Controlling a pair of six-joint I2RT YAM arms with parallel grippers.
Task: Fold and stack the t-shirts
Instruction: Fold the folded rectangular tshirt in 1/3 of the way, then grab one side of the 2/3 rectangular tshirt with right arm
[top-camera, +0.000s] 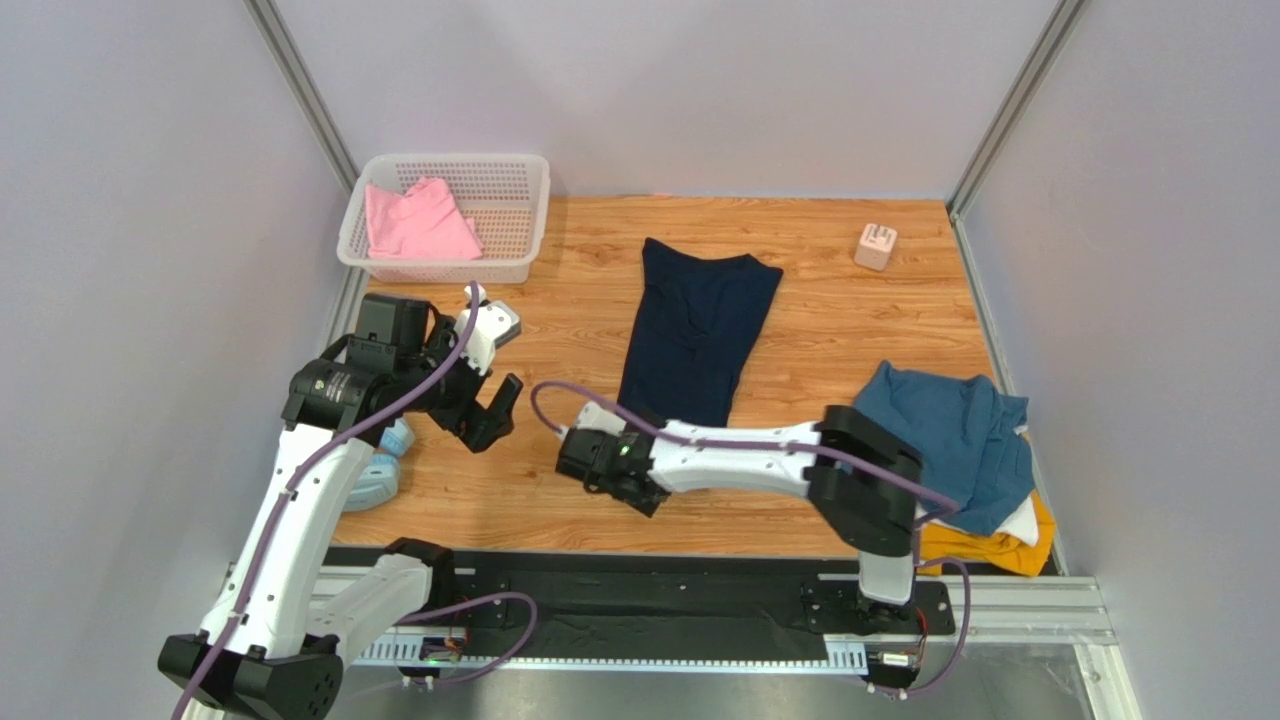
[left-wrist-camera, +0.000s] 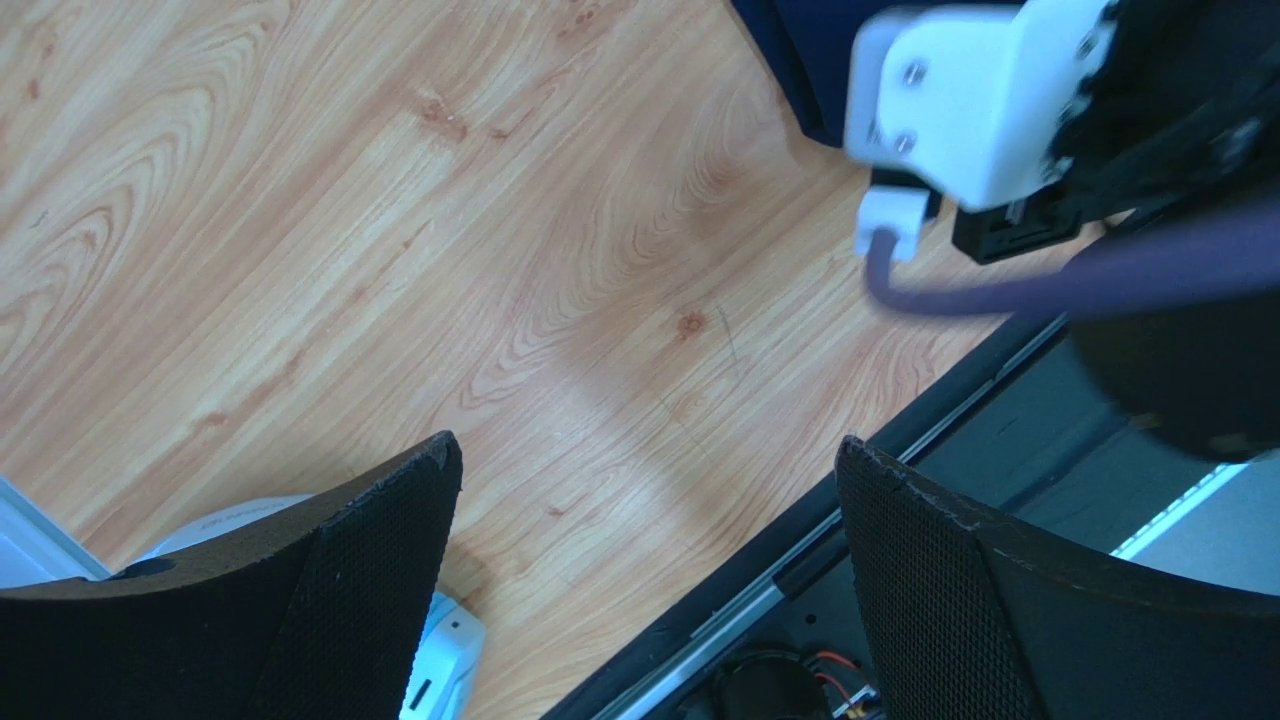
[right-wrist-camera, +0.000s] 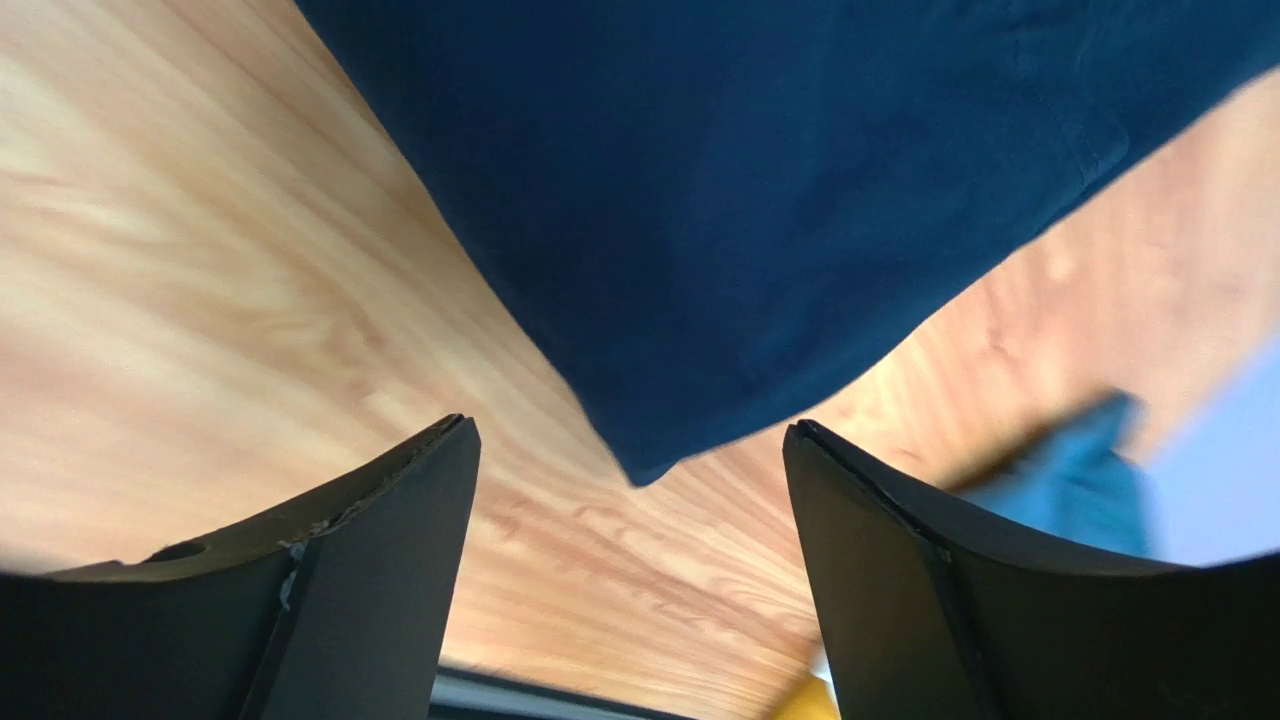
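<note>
To get its open fingers around the navy tee's near hem at the tee's corner (right-wrist-camera: 643, 456), my right gripper should lower and tilt flatter first.
The dark navy t-shirt (top-camera: 699, 330) lies folded lengthwise in the middle of the table. Its near corner fills the top of the right wrist view (right-wrist-camera: 751, 195). My right gripper (top-camera: 594, 458) is open and empty, low beside that near corner; the corner shows just beyond its jaws (right-wrist-camera: 631, 450). My left gripper (top-camera: 489, 417) is open and empty above bare wood left of the navy tee (left-wrist-camera: 646, 495). The teal tee (top-camera: 947, 428) lies crumpled on the white tee (top-camera: 1025, 518) and mustard tee (top-camera: 992, 548) at the right edge. The pink tee (top-camera: 421, 222) lies in the basket.
A white mesh basket (top-camera: 519, 188) stands at the back left. A small white cube (top-camera: 875, 245) sits at the back right. A light blue object (top-camera: 376, 465) lies at the left table edge, under my left arm. A black rail (top-camera: 676, 585) runs along the front edge.
</note>
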